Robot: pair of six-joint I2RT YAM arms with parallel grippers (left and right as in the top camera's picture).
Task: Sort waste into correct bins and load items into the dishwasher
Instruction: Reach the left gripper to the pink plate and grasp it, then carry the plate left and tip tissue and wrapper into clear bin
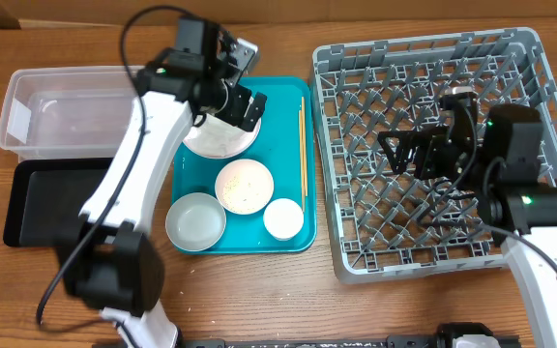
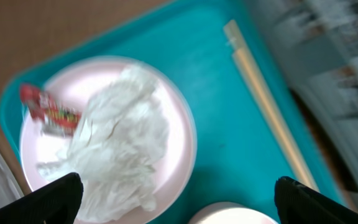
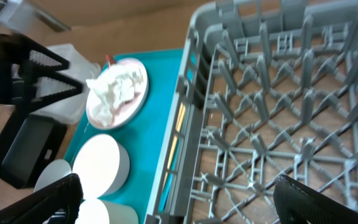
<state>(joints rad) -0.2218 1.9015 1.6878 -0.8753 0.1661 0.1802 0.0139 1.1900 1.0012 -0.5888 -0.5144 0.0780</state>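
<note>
My left gripper goes down toward the left in its wrist view onto the crumpled white napkin (image 2: 120,137) next, since that lies below on the pale plate.
A pale plate (image 1: 216,143) on the teal tray holds the crumpled white napkin (image 2: 120,137) and the small red wrapper (image 2: 48,109). My left gripper (image 1: 237,104) is open and empty well above this plate; in the left wrist view (image 2: 179,208) its fingers straddle the napkin's near edge. A bowl with rice grains (image 1: 244,186), a pale grey bowl (image 1: 195,220), a white cup (image 1: 283,218) and chopsticks (image 1: 303,145) lie on the tray. My right gripper (image 1: 409,152) is open and empty over the grey dish rack (image 1: 525,58).
The clear tub (image 1: 27,111) and the black tray (image 1: 37,203) sit left of the teal tray (image 1: 283,106). The rack (image 3: 278,93) holds no dishes. The left arm crosses over the tub and the black tray.
</note>
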